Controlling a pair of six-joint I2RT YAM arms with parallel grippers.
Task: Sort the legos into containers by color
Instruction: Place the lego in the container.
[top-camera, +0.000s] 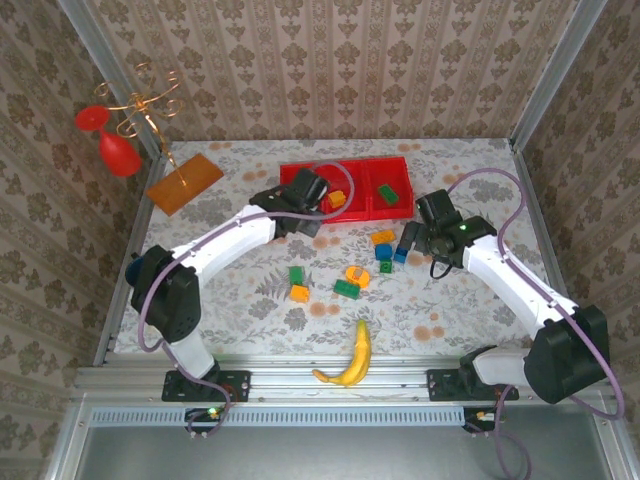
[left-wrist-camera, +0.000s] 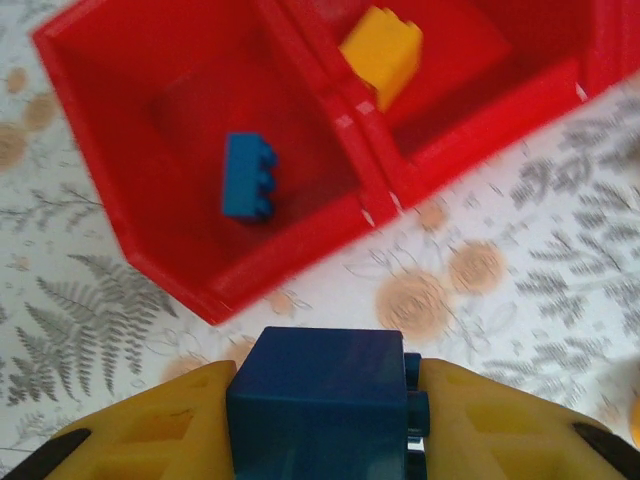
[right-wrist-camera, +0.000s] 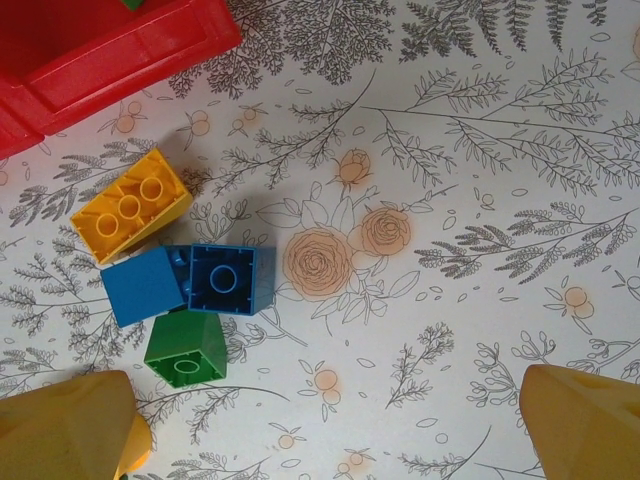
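I need to carry the dark blue lego (left-wrist-camera: 320, 395) outward next with my left gripper, over the tray's section with the blue brick, and release it there. That section already holds its color.
My left gripper (left-wrist-camera: 325, 425) is shut on a dark blue lego (left-wrist-camera: 320, 395), held just in front of the red tray (left-wrist-camera: 290, 265). The tray's left compartment holds one blue brick (left-wrist-camera: 248, 176). The middle one holds an orange brick (left-wrist-camera: 382, 50), and the right one a green brick (top-camera: 388, 192). My right gripper (right-wrist-camera: 330, 430) stands open above the table, to the right of a cluster of an orange brick (right-wrist-camera: 130, 205), two blue bricks (right-wrist-camera: 228, 279) and a green brick (right-wrist-camera: 187, 347). More green and orange bricks (top-camera: 346, 289) lie mid-table.
A yellow banana (top-camera: 352, 358) lies near the front edge. A flat orange board (top-camera: 185, 182) lies at the back left, under a gold wire stand with a red glass (top-camera: 118, 150). Patterned walls close in the table on three sides.
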